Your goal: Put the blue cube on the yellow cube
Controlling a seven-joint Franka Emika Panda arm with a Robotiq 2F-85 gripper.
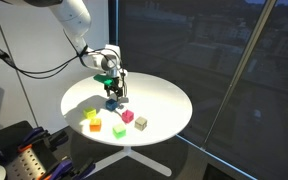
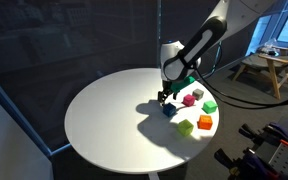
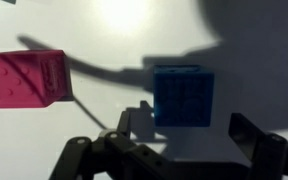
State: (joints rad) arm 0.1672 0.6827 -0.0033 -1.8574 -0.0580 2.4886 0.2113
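Observation:
My gripper comes down over the blue cube [image 1: 112, 103] [image 3: 184, 96] next and closes its fingers on opposite sides, because the cube is centred on the open gap between them.
The blue cube [image 1: 112, 103] sits on the round white table [image 1: 164, 95], and shows in both exterior views [image 2: 169, 110]. My gripper [image 1: 115, 88] hangs just above it [image 2: 165, 92], open and empty. In the wrist view the blue cube [image 3: 184, 96] lies just beyond my two dark fingertips [image 3: 189, 135], centred on the gap between them, and is not gripped. The yellow cube [image 1: 92, 114] rests on the table to one side of the blue cube, nearer the table's edge. It does not show in the wrist view.
A magenta cube [image 1: 127, 116] lies close beside the blue cube [image 3: 26, 80]. A beige cube [image 1: 141, 122], an orange-red cube [image 1: 118, 130] and a green cube [image 1: 95, 126] stand nearby. The table edge is close in front of this group [image 2: 199, 145].

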